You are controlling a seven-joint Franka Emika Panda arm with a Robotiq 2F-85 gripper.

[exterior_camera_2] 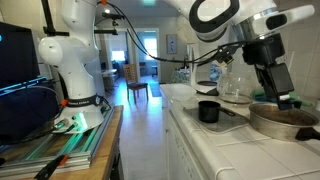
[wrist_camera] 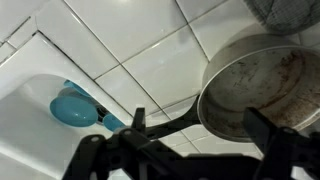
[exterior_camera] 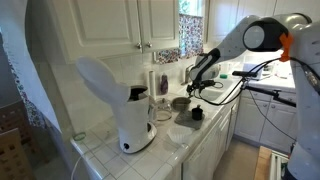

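I will lower my gripper next onto the frying pan's rim beside the black handle, with one finger inside and one outside, because that rim is still below its open fingers.
A worn metal frying pan with a black handle lies on the white tiled counter. In the wrist view my gripper hangs just above it, open. One finger stands over the handle, the other over the pan's near rim, and nothing is held between them. In both exterior views the gripper points down over the pan. A small black cup stands on the counter beside the pan.
A blue scoop lies in the white sink at the left of the wrist view. A tall white coffee machine stands on the counter, with wall cupboards above. My own base stands on a side table.
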